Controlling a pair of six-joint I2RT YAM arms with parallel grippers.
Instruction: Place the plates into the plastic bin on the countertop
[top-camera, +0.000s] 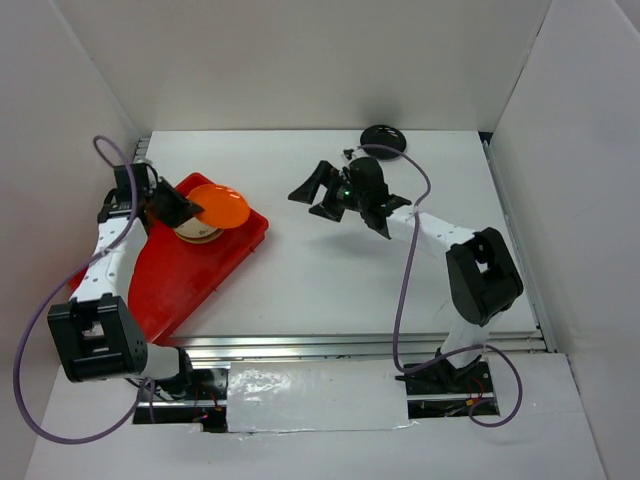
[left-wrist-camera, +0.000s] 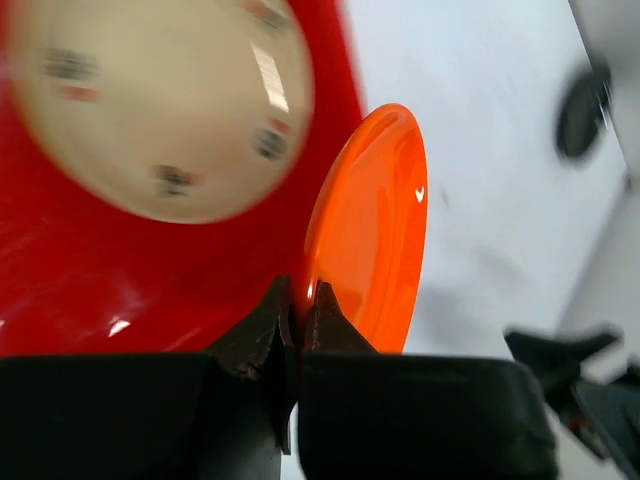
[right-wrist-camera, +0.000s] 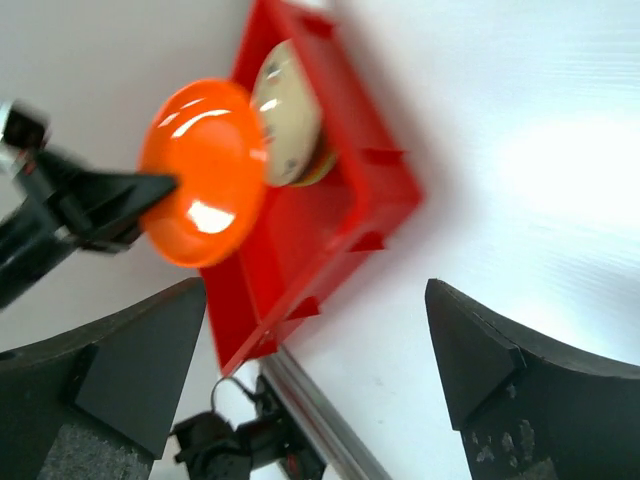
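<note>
The black plate lies to my right gripper's right in the top view, so next that gripper moves away from the bin (top-camera: 215, 270), outward and down onto the black plate's rim (top-camera: 402, 142).
My left gripper (top-camera: 190, 211) is shut on the rim of an orange plate (top-camera: 220, 206) and holds it over the red plastic bin (top-camera: 215, 270). In the left wrist view the jaws pinch the plate's edge (left-wrist-camera: 368, 235). A cream plate with small motifs (left-wrist-camera: 160, 100) lies on top of a stack in the bin (left-wrist-camera: 60, 290); it also shows in the top view (top-camera: 195, 233). A black plate (top-camera: 383, 137) lies on the white countertop (top-camera: 340, 270) at the far edge. My right gripper (top-camera: 318, 195) is open and empty above the countertop. The right wrist view shows the orange plate (right-wrist-camera: 205, 170) and bin (right-wrist-camera: 330, 210).
White walls enclose the countertop on three sides. A metal rail (top-camera: 350, 345) runs along the near edge, seen also in the right wrist view (right-wrist-camera: 330, 425). The bin sits at an angle at the far left.
</note>
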